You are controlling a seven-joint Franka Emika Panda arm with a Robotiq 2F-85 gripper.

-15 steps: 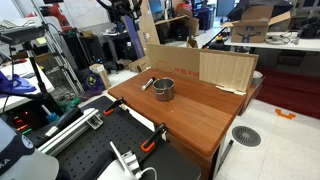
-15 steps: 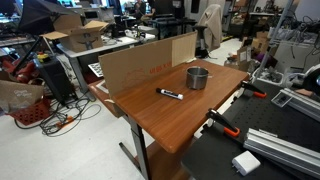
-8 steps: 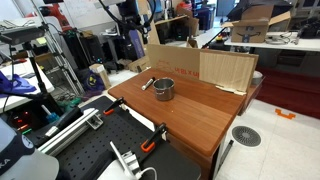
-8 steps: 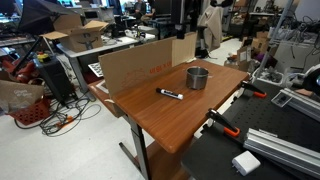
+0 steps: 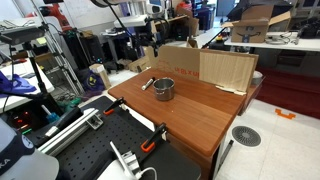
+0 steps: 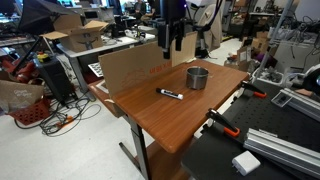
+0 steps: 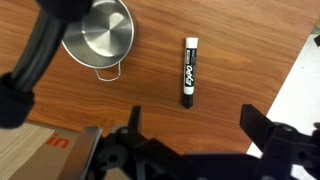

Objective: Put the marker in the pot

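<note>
The marker's dark end (image 6: 160, 91) (image 7: 187, 100) by the EXPO lettering points toward the gap between my spread fingers. My open gripper will move down onto it next.
The marker (image 7: 188, 70) is a dark pen with a whitish part. It lies flat on the wooden table (image 7: 240, 50), apart from the pot. It shows in both exterior views (image 5: 147, 83) (image 6: 169, 94). The silver-grey pot (image 7: 98, 35) stands upright and empty beside it, and shows in both exterior views (image 5: 163, 89) (image 6: 198, 77). My gripper (image 7: 195, 125) is open and empty. It hangs high above the table in both exterior views (image 5: 150, 45) (image 6: 170, 45), roughly over the marker.
A low cardboard wall (image 5: 205, 66) (image 6: 140, 62) stands along one edge of the table, and shows at the wrist view's lower left (image 7: 50, 150). A black bench with clamps (image 5: 150, 140) (image 6: 225, 122) adjoins the table. Lab clutter surrounds it.
The arm has come down and now hangs over the table above the marker. Marker and pot have not moved.
</note>
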